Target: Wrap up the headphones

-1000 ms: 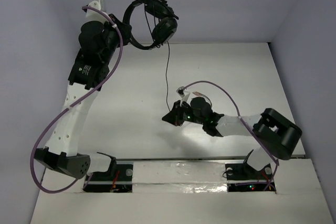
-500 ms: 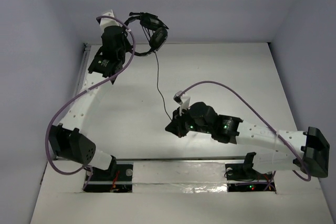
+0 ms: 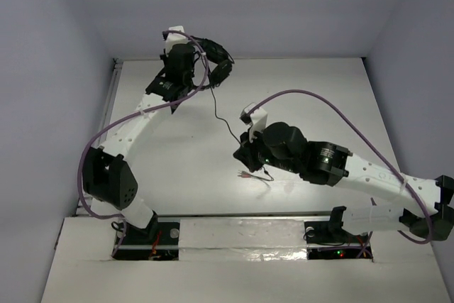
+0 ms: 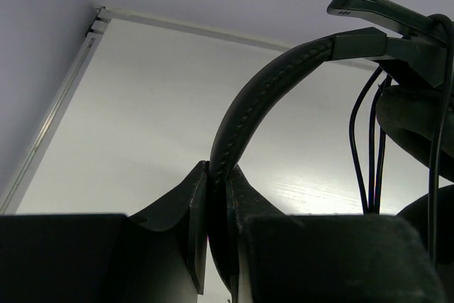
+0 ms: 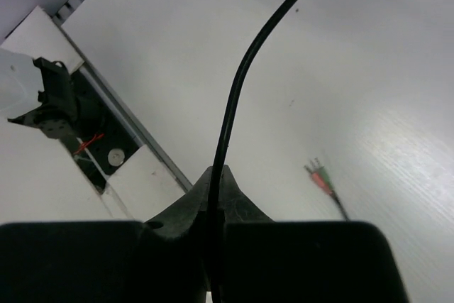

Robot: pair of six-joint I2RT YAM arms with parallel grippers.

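Observation:
The earcups lie outward and only the end of their cable is still unwrapped, so the right gripper needs to draw the cable outward to beside the earcups next and release it.
The black headphones [image 3: 215, 62] hang in the air at the back of the table, just left of the middle, held by my left gripper [image 3: 199, 70], which is shut on the headband [image 4: 262, 97]. Cable strands [image 4: 369, 147] run down beside an earcup [image 4: 418, 115] at the right of the left wrist view. The thin dark cable [image 3: 216, 108] drops from the headphones to my right gripper [image 3: 243, 155], which is shut on the cable [image 5: 237, 90] near the table's middle. The cable's end with its red and green plugs [image 5: 319, 177] lies on the table; it also shows in the top view [image 3: 247, 174].
Thick purple robot cables [image 3: 312, 97] loop over both arms. The white table [image 3: 340, 104] is walled at the back and both sides. A rail [image 3: 108, 104] runs along the left edge. The arm bases [image 3: 333, 235] sit at the near edge.
My left arm has swung right and lower with the headphones. My right arm has risen and shifted slightly right, sliding along the cable; the plug end now lies on the table.

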